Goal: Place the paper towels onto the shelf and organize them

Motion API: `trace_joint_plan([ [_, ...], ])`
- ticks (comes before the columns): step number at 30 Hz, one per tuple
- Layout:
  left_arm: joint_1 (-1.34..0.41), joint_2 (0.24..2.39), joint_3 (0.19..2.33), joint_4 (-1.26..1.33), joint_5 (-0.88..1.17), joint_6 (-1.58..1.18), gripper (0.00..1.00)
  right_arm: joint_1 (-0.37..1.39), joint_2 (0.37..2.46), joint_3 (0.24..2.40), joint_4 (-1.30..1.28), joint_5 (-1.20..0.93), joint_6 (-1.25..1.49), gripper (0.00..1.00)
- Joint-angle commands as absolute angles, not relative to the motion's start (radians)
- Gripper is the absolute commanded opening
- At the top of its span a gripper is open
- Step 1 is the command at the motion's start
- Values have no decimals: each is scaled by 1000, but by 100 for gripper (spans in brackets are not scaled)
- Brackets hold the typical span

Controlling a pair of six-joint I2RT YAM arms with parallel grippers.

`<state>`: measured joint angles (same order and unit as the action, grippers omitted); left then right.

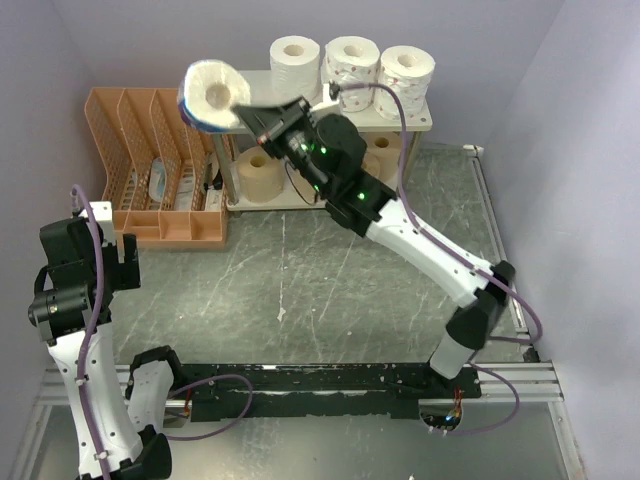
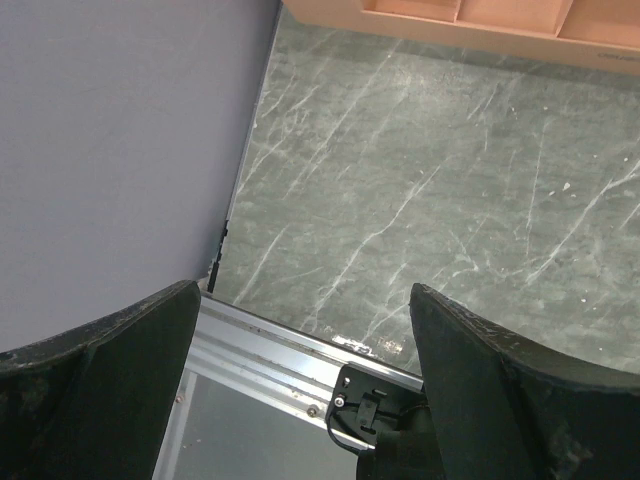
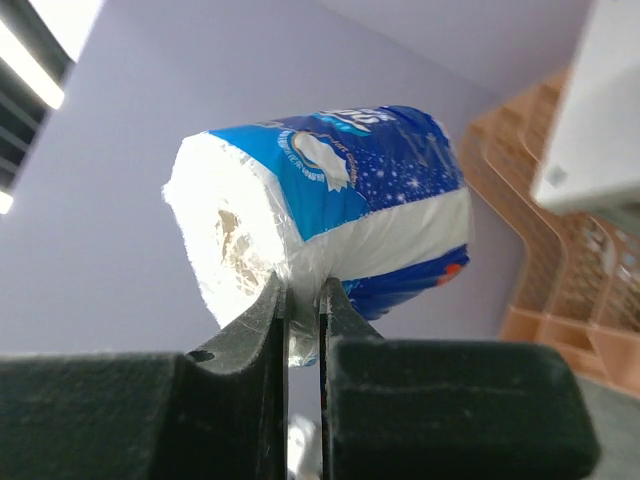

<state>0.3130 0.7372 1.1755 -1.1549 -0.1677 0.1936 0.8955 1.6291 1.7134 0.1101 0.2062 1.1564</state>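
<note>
The roll should next go on the top board's empty end (image 1: 256, 87) (image 3: 598, 125), which lies outward of and below my right gripper. My right gripper will move outward and down to release it there.
My right gripper (image 1: 250, 110) (image 3: 305, 290) is shut on the plastic wrap of a blue-and-white paper towel roll (image 1: 213, 95) (image 3: 330, 200). It holds the roll in the air just left of the shelf's top board (image 1: 420, 122), above the organizer. Three white rolls (image 1: 352, 60) stand in a row on that top board. On the lower board (image 1: 290, 203) sits a tan roll (image 1: 260, 175); the arm hides most of that tier. My left gripper (image 1: 105, 255) (image 2: 300, 310) is open and empty, high above the table's left side.
An orange slotted file organizer (image 1: 150, 150) (image 2: 460, 20) stands left of the shelf against the back wall. An aluminium rail (image 1: 350, 380) (image 2: 270, 350) runs along the near edge. Walls close in on the left, back and right.
</note>
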Motion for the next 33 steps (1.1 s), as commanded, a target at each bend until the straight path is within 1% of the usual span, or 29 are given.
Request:
trace_joint_plan([
  [1, 317, 721, 1217, -1158, -155, 176, 98, 888, 1773, 2034, -2, 334, 1183, 0],
  [5, 317, 718, 1231, -1170, -153, 178, 98, 855, 1951, 2376, -266, 406, 1213, 0],
  [7, 317, 718, 1236, -1171, -151, 177, 98, 846, 2000, 2456, -313, 428, 1218, 0],
  [10, 317, 719, 1243, -1175, -151, 176, 98, 836, 2011, 2453, -335, 485, 1235, 0],
  [18, 316, 721, 1265, -1177, -151, 176, 98, 810, 2000, 2372, -330, 479, 1251, 0],
  [21, 317, 719, 1268, -1176, -155, 175, 98, 798, 2009, 2378, -335, 485, 1242, 9],
  [25, 317, 719, 1276, -1178, -153, 175, 98, 777, 2014, 2384, -334, 458, 1254, 15],
  [27, 316, 720, 1283, -1181, -152, 175, 98, 772, 2048, 2393, -335, 441, 1260, 19],
  [29, 317, 723, 1291, -1183, -152, 176, 98, 768, 2052, 2396, -339, 436, 1267, 25],
  [30, 317, 726, 1298, -1184, -154, 178, 98, 766, 2051, 2387, -330, 435, 1263, 30],
  [33, 316, 730, 1308, -1187, -155, 178, 98, 760, 2056, 2387, -316, 415, 1261, 31],
])
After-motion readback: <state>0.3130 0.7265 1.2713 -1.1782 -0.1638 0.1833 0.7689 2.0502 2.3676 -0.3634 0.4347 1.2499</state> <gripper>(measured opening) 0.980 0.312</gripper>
